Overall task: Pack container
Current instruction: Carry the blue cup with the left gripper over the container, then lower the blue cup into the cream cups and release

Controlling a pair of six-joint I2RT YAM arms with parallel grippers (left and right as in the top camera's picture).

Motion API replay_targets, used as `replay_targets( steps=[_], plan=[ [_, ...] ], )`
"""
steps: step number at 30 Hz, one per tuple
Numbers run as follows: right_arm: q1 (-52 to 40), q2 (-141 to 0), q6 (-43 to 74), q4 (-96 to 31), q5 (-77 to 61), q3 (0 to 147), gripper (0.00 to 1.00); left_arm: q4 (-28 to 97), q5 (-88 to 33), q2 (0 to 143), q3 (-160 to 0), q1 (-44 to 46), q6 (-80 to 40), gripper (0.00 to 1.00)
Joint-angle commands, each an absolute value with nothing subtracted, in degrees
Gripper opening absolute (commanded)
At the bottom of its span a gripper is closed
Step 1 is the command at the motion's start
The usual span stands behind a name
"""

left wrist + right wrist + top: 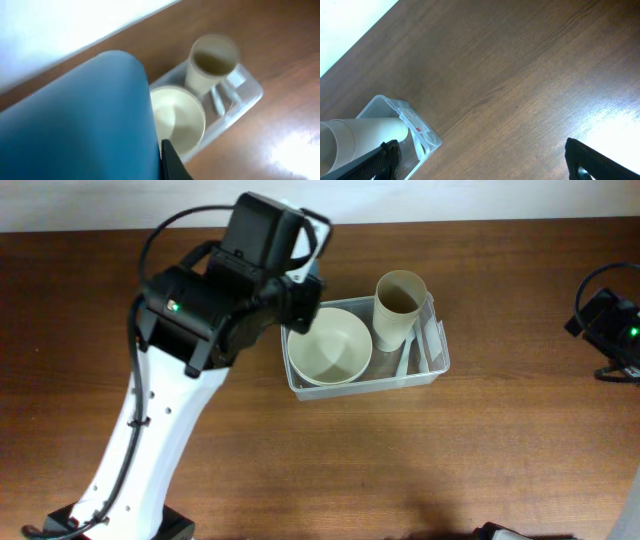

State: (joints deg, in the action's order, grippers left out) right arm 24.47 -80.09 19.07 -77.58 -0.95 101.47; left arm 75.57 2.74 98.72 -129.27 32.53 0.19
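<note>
The blue cup (85, 125) is in my left gripper. I will next carry it to its right in the overhead view, over the cream cup's empty opening (216, 56), and release it.
The clear plastic container (437, 363) stands at the table's middle. It holds a cream bowl (330, 345), an upright cream cup (400, 305) and white utensils (412, 356). My left gripper (300, 305) hangs over the container's left end, mostly hidden under the arm. In the left wrist view the left gripper (161, 165) is shut on a blue cup (85, 125), held above the cream bowl (177, 117). My right gripper (482, 160) is open and empty, over bare table to the right of the container (422, 132).
The right arm (612, 325) sits at the table's far right edge. The left arm's white body (150, 440) crosses the front left of the table. A pale wall borders the table's back edge.
</note>
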Motion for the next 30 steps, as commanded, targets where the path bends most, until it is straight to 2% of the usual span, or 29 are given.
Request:
replay_targets(
  steps=[1,11,19,30],
  plan=[
    [24.82,-80.14,18.96,-77.38,-0.82,102.10,0.99,71.09,2.31,98.48,-130.19,36.12,7.75,0.01],
    [24.82,-80.14,18.96,-77.38,-0.80,102.10,0.99,60.14,2.31,106.08,-130.19,42.61,12.14,0.01],
    [24.82,-80.14,18.96,-77.38,-0.82,102.10,0.99,59.88,2.28,113.54,-130.19,43.40,12.16,0.01],
    [24.82,-80.14,18.94,-77.38,-0.82,102.10,0.99,59.42,2.26,114.76,-130.19,43.81,12.08,0.01]
  ],
)
